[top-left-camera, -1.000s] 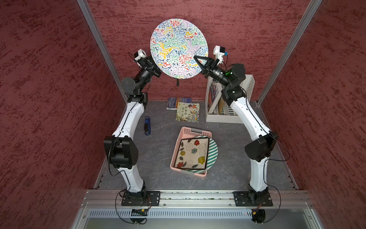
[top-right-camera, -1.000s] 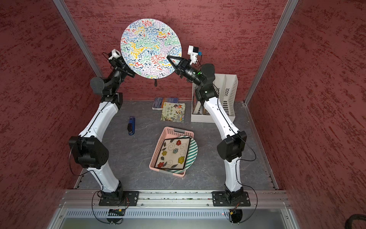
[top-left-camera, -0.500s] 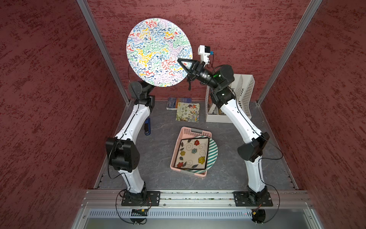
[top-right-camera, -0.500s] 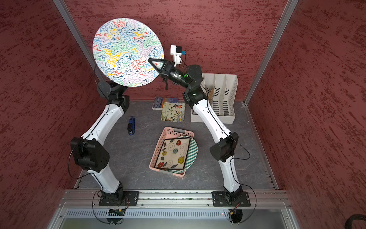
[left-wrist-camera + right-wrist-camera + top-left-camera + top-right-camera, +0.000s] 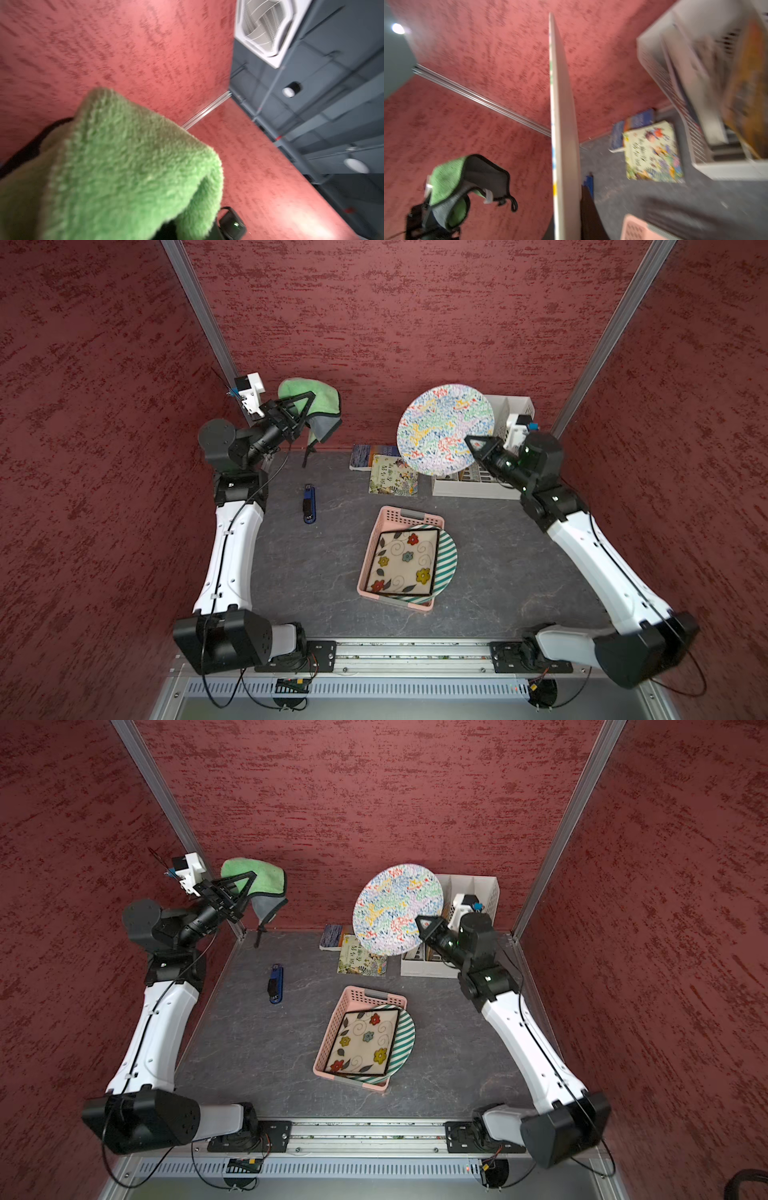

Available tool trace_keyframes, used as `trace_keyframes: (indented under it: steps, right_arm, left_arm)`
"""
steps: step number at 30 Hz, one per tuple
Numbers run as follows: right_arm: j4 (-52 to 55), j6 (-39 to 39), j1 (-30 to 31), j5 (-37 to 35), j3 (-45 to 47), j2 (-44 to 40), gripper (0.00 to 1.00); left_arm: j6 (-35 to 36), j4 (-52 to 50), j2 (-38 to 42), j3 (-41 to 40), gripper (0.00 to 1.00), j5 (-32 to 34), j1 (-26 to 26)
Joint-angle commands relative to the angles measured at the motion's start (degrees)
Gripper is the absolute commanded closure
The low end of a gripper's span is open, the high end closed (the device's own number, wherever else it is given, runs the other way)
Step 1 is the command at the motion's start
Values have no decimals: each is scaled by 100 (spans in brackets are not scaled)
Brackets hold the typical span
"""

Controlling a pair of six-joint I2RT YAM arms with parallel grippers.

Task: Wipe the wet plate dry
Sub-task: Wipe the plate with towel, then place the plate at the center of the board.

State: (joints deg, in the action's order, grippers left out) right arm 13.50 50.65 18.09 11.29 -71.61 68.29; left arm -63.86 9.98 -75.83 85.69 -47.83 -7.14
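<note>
My right gripper moves down and back next to let go of the round plate on the bare tabletop beside the green striped plate, since that patch is clear.
The round plate with a multicoloured squiggle pattern hangs tilted in the air at the back right, in both top views. My right gripper is shut on its lower right rim. The right wrist view shows the plate edge-on, with a dark finger against its back. My left gripper is raised at the back left, well apart from the plate, and is shut on a green cloth with a grey underside. The cloth hides the jaws in the left wrist view.
A pink basket at mid table holds a square flowered plate over a green striped plate. A blue stapler lies to its left. Books and a white file organizer stand at the back.
The plate has come down from high near the camera to the back right, carried by the right gripper. The left arm has swung away to the left, and its green cloth now shows.
</note>
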Motion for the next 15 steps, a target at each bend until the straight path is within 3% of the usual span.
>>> trace_keyframes:
  steps: [1, 4, 7, 11, 15]
  right_arm:
    - [1280, 97, -76, -1064, 936, -1032, 100]
    - [2207, 447, -182, -2061, 1564, -1813, 100]
    - [2705, 502, -558, -2553, 2047, -2248, 100]
    - [2158, 284, -1220, -1902, 2697, -2287, 100]
    - [1479, 98, -1396, -1091, 2943, -1767, 100]
  left_arm:
    - [4250, -4329, -78, 677, 100, 1507, 469]
    - [4832, -5045, -291, 780, 100, 2281, 648]
    - [4795, -4996, -375, 635, 100, 2213, 724]
    - [4770, -4932, -466, 572, 100, 1994, 935]
    - [4736, -4856, -504, 501, 100, 1633, 1035]
